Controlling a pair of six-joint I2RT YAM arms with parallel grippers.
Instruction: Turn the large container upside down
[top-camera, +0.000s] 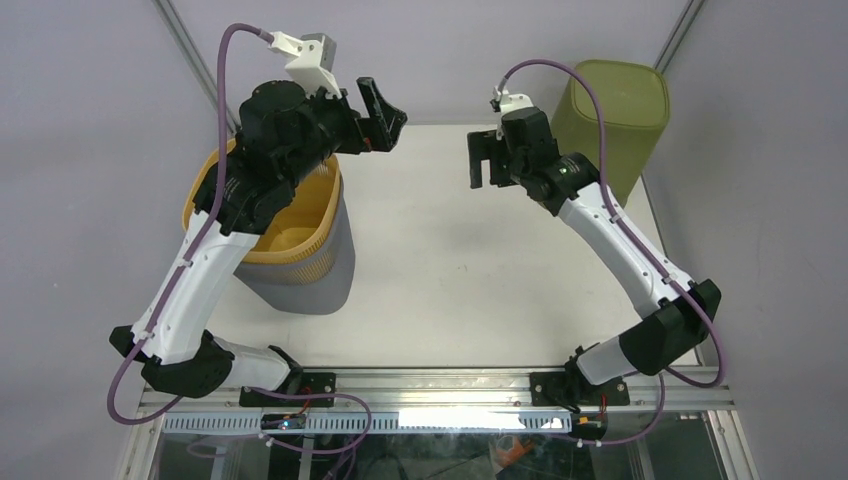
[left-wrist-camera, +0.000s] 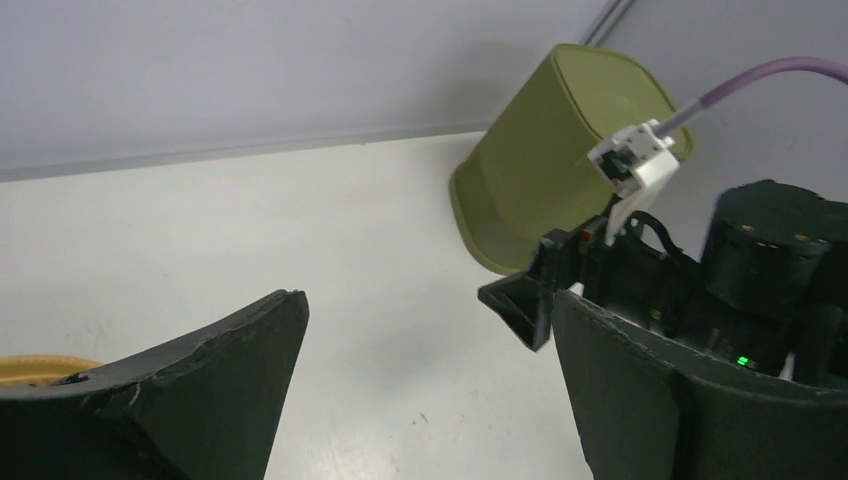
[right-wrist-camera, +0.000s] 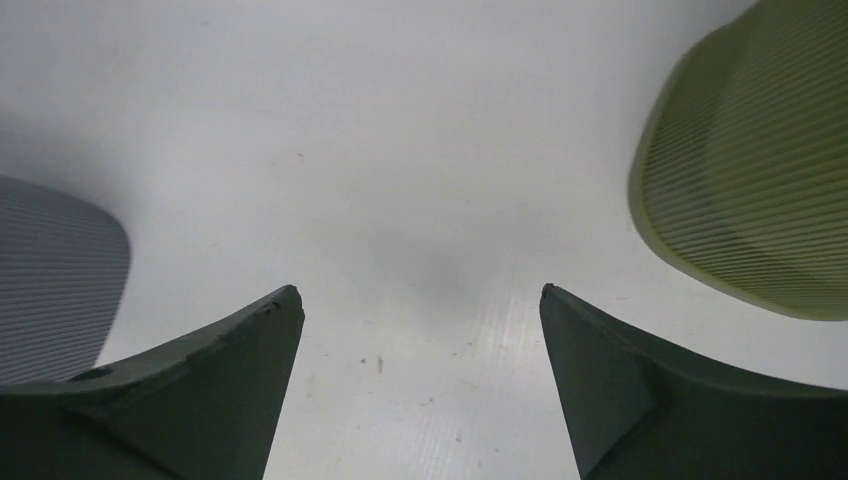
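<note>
My open left gripper stands raised beside the yellow basket (top-camera: 290, 240), so next my left gripper will draw back and down, tilting its fingers over the basket's rim facing the green container.
A grey ribbed container (top-camera: 320, 270) stands upright at the left of the table, with a yellow basket (top-camera: 290, 240) nested inside it. An olive green container (top-camera: 612, 110) stands upside down at the back right, its rim on the table. My left gripper (top-camera: 385, 115) is open and empty, raised above the table just right of the yellow basket. My right gripper (top-camera: 485, 160) is open and empty, raised left of the green container. The left wrist view shows the green container (left-wrist-camera: 545, 170) beyond my open left gripper (left-wrist-camera: 428, 300). The right wrist view shows my open right gripper (right-wrist-camera: 420, 292) over bare table.
The white table (top-camera: 460, 260) lies between the two containers. Grey walls close the back and both sides. The right arm (left-wrist-camera: 720, 290) fills the right of the left wrist view. The grey container (right-wrist-camera: 50, 280) and green container (right-wrist-camera: 760, 180) flank the right wrist view.
</note>
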